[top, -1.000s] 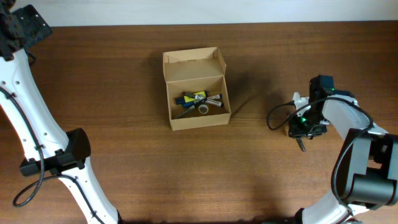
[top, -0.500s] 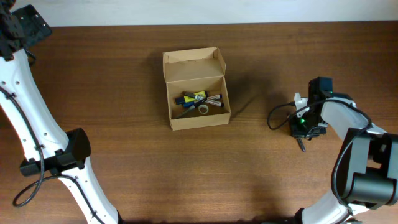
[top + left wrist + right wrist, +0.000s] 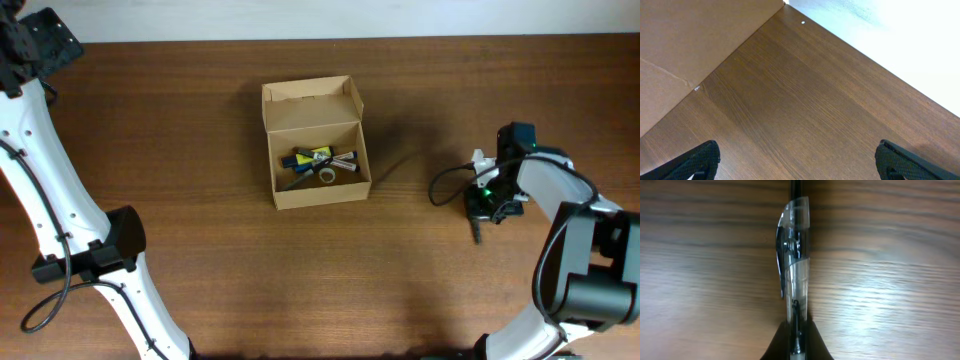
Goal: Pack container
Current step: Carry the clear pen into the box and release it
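My right gripper should lift the pen point(image 3: 477, 233), move over to the cardboard box and go down over the things in it to let go, as the box is open and already has markers inside.
The container point(image 3: 322, 191), a tan cardboard box with its flap lid open toward the far side, sits mid-table. Inside lie several small items, among them dark markers with yellow and blue point(image 3: 318, 157) and a small ring point(image 3: 327, 176). My right gripper point(image 3: 490, 205) is at the table's right side, shut on a clear-barrelled black pen point(image 3: 477, 233). In the right wrist view the pen point(image 3: 794, 270) sticks out from between the fingers point(image 3: 796, 342), close over the wood. My left gripper point(image 3: 800, 160) is open and empty, held high over the far left corner point(image 3: 30, 45).
A black cable point(image 3: 445, 185) loops beside the right arm. The table's far edge meets a white wall point(image 3: 900, 45). A brown cardboard-like surface point(image 3: 685, 40) fills the upper left of the left wrist view.
The pen's free end has swung slightly to the left under my right gripper. The left arm and the box have not moved.
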`<state>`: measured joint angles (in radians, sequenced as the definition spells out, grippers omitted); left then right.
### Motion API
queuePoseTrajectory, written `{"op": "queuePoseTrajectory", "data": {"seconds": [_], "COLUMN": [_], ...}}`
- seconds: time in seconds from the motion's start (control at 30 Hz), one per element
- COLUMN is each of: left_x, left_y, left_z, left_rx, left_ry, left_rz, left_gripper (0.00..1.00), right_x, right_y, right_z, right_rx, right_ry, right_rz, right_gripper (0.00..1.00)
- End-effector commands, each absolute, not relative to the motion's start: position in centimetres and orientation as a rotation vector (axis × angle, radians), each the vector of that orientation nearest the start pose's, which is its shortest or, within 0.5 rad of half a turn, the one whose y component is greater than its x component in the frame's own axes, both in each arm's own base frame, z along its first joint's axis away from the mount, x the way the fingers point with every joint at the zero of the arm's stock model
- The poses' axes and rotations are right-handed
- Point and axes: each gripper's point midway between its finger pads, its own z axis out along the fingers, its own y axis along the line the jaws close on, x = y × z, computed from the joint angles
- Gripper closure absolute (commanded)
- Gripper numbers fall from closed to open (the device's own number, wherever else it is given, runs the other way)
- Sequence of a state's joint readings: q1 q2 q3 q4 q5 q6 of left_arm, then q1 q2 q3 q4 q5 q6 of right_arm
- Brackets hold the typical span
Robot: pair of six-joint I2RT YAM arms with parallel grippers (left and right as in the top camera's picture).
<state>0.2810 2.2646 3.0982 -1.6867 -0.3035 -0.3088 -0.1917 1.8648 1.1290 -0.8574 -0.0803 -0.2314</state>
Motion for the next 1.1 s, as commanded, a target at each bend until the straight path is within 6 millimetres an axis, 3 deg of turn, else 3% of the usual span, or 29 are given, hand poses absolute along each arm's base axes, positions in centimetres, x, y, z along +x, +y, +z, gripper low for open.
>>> {"op": "queuePoseTrajectory", "data": {"seconds": [0.0,0.13,0.27,0.43,0.53,0.67,0.77,0.9,1.07], "left_x": [43.0,43.0,43.0,43.0,43.0,43.0,43.0,43.0,43.0], "left_y": [18.0,18.0,18.0,18.0,18.0,18.0,18.0,18.0,18.0], "left_z": [36.2,36.2,36.2,36.2,36.2,36.2,36.2,36.2,36.2], "left_rx": [-0.822,-0.822,-0.822,-0.822,-0.822,-0.822,-0.822,-0.822,-0.822], "left_ry": [2.253,2.253,2.253,2.253,2.253,2.253,2.253,2.253,2.253], "left_rz": [0.369,0.369,0.369,0.369,0.369,0.369,0.369,0.369,0.369], "left_gripper": [0.00,0.00,0.00,0.00,0.00,0.00,0.00,0.00,0.00], "right_x": [34.6,38.6,41.7,43.1,42.3,38.9,37.5,38.8,40.7], "right_y": [-2.3,-1.1,1.5,7.6,12.8,20.8,24.7,26.2,26.6], "right_z": [3.4,10.8,20.0,29.6,32.0,30.3,27.3,22.5,16.0], "right_rx": [-0.053,-0.111,-0.272,-0.616,-0.939,-1.559,-1.829,-1.916,-1.977], "right_ry": [3.024,2.905,2.747,2.487,2.321,2.020,1.879,1.930,2.031], "right_rz": [0.363,0.405,0.349,0.156,0.051,0.003,0.001,-0.007,0.025], "right_gripper": [0.96,0.96,0.96,0.96,0.96,0.96,0.96,0.96,0.96]}}
